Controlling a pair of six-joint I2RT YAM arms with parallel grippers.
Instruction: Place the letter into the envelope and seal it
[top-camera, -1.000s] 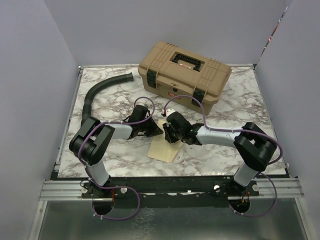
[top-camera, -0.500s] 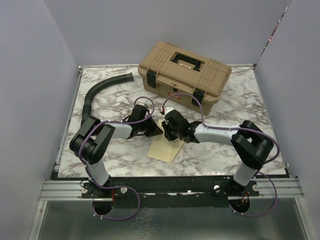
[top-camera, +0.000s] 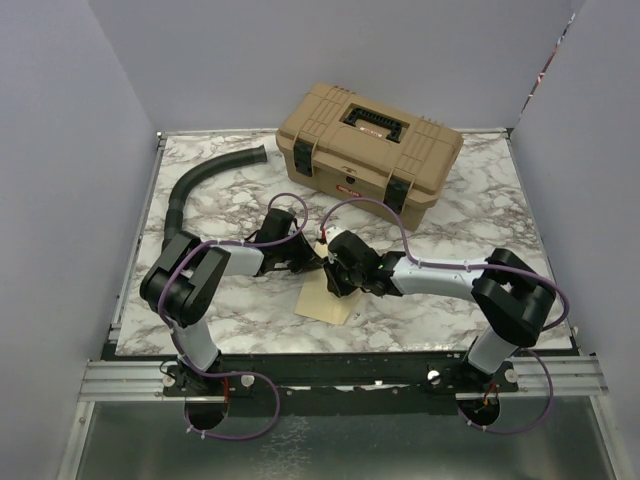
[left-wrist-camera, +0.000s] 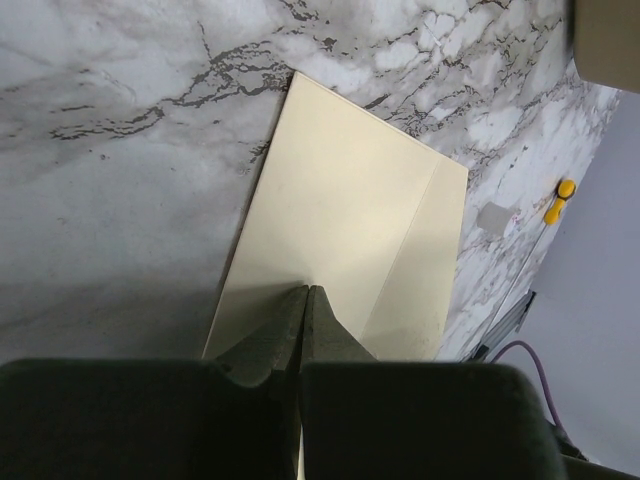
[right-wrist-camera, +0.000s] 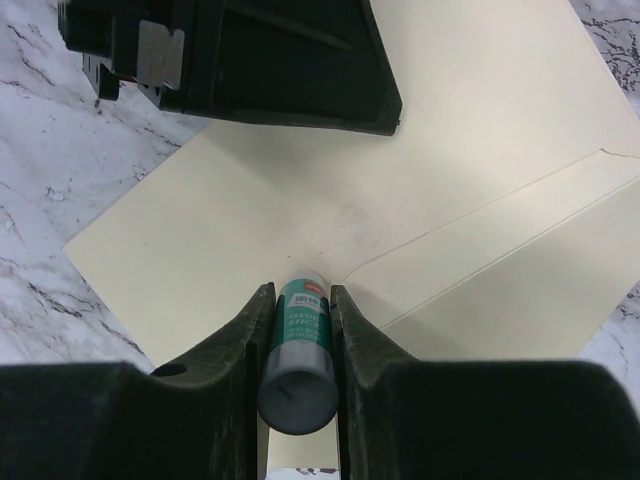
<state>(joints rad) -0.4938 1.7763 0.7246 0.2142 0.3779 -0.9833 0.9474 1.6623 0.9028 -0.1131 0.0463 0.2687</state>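
The glue stick comes next: my right gripper lifts off the envelope (top-camera: 322, 302), lowers onto the bare marble table to its right in the top view and releases it.
The pale yellow envelope (top-camera: 322, 302) lies flat on the marble table between the two grippers. It also shows in the left wrist view (left-wrist-camera: 340, 210) and the right wrist view (right-wrist-camera: 480, 150), with its fold lines visible. My left gripper (top-camera: 314, 262) is shut, and in the left wrist view (left-wrist-camera: 308, 291) its tips rest on the envelope's surface. My right gripper (top-camera: 337, 283) is shut on a green and grey glue stick (right-wrist-camera: 297, 340), whose tip touches the envelope near a fold line. No browner bordered letter shows in any view.
A tan toolbox (top-camera: 368, 148) with black latches stands at the back. A black corrugated hose (top-camera: 200, 185) curves along the back left. The left gripper's black body (right-wrist-camera: 250, 60) sits just beyond the glue stick in the right wrist view.
My right gripper has moved a little toward the near edge and left over the envelope with the glue stick. The left gripper has stayed in place.
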